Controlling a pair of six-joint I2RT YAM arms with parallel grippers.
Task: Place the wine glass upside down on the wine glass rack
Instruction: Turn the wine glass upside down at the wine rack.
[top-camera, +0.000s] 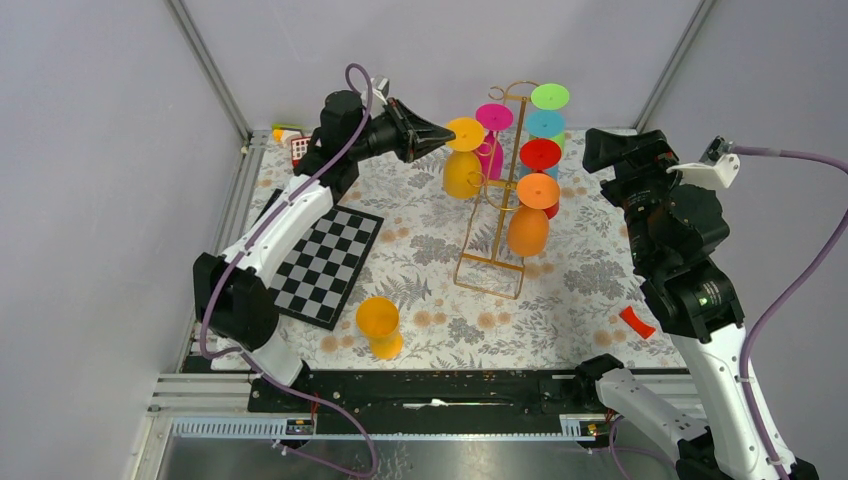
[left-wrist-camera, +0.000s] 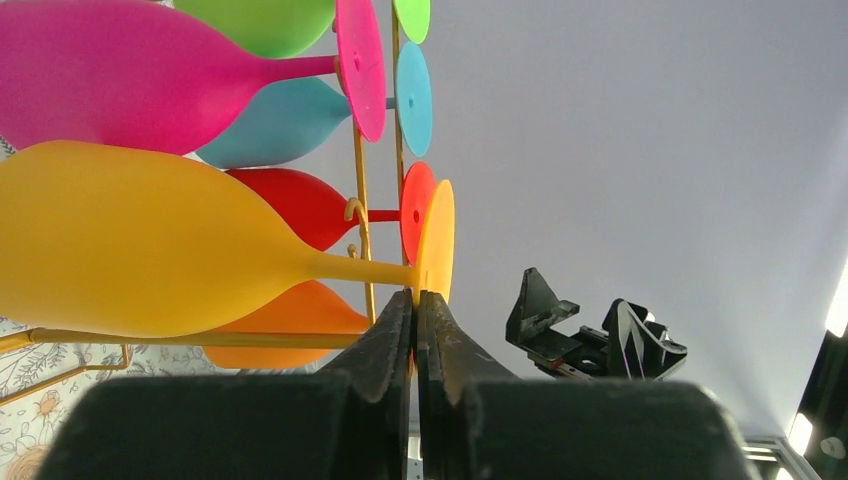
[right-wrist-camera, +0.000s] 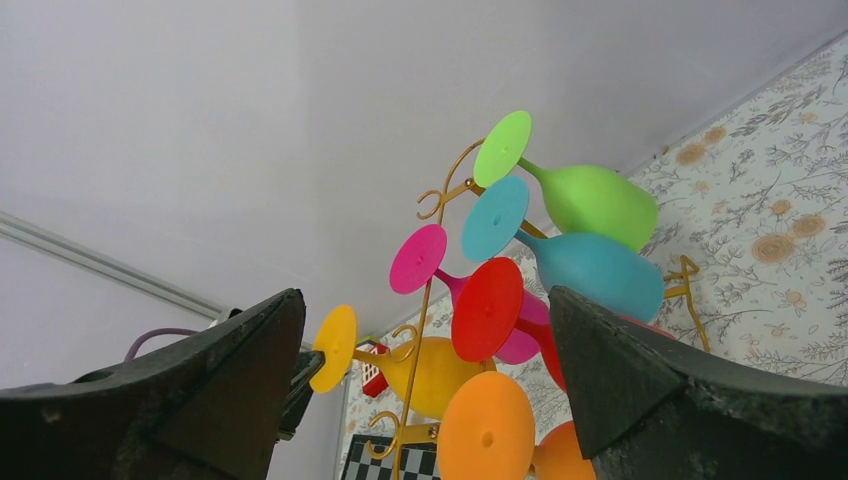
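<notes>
The foot of the wine glass hangs outside the post, so the robot's left gripper will move toward the rack, then a little down, to seat the yellow stem in the curled hook (top-camera: 485, 148) (left-wrist-camera: 356, 230).
The gold wire wine glass rack (top-camera: 497, 225) stands mid-table. It carries pink, green, teal, red and orange glasses upside down. My left gripper (top-camera: 445, 132) is shut on the edge of the foot of a yellow wine glass (top-camera: 462, 172) and holds it upside down at the rack's left side. In the left wrist view the jaws (left-wrist-camera: 415, 297) pinch the yellow foot (left-wrist-camera: 437, 240), and the stem lies by a curled hook (left-wrist-camera: 352, 212). My right gripper (top-camera: 603, 150) is open and empty, raised to the right of the rack. Its view (right-wrist-camera: 425, 300) looks down at the rack (right-wrist-camera: 447, 180) and the yellow glass (right-wrist-camera: 440, 375).
Another orange-yellow glass (top-camera: 379, 326) stands on the floral cloth near the front. A checkerboard (top-camera: 325, 265) lies at the left under the left arm. A small red block (top-camera: 637, 322) lies at the right front. Small toys (top-camera: 290, 140) sit in the back left corner.
</notes>
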